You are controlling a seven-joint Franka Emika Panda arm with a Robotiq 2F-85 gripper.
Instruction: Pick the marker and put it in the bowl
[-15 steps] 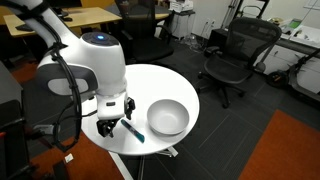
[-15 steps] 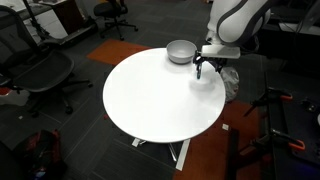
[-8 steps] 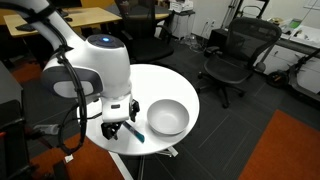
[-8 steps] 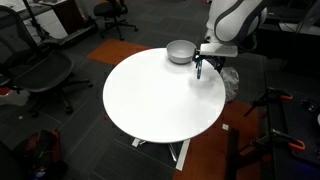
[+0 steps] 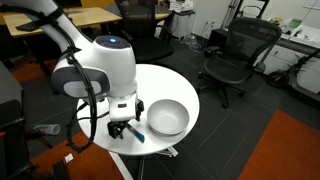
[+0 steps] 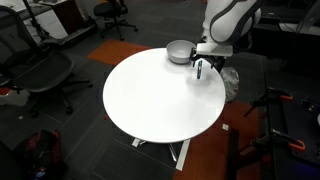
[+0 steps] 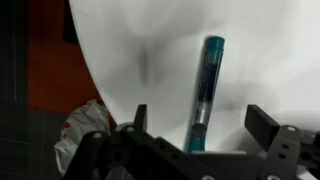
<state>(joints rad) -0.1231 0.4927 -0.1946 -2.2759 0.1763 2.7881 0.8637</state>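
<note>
The marker's body (image 5: 136, 132) (image 7: 203, 106) is below my gripper between the open fingers, so my gripper will next go down a little and close both fingers on it from its sides.
The teal-blue marker (image 7: 205, 85) lies on the white round table (image 6: 150, 100). In the wrist view it runs up between my two fingers. It shows as a small teal stick (image 5: 137, 131) next to the light grey-white bowl (image 5: 167, 118). The bowl also shows at the table's far edge (image 6: 179, 51). My gripper (image 7: 203, 115) is open and hangs low over the marker, one finger on each side, not closed on it. It shows in both exterior views (image 5: 121, 128) (image 6: 200, 68). The bowl looks empty.
The table edge (image 5: 185, 85) is close to the bowl and the marker. Black office chairs (image 5: 235, 55) (image 6: 35, 70) stand around the table. Desks (image 5: 80, 15) stand behind. Orange carpet (image 5: 290, 150) covers part of the floor.
My arm has shifted a little toward the marker and the bowl. The marker has stayed on the table and the gripper has stayed open.
</note>
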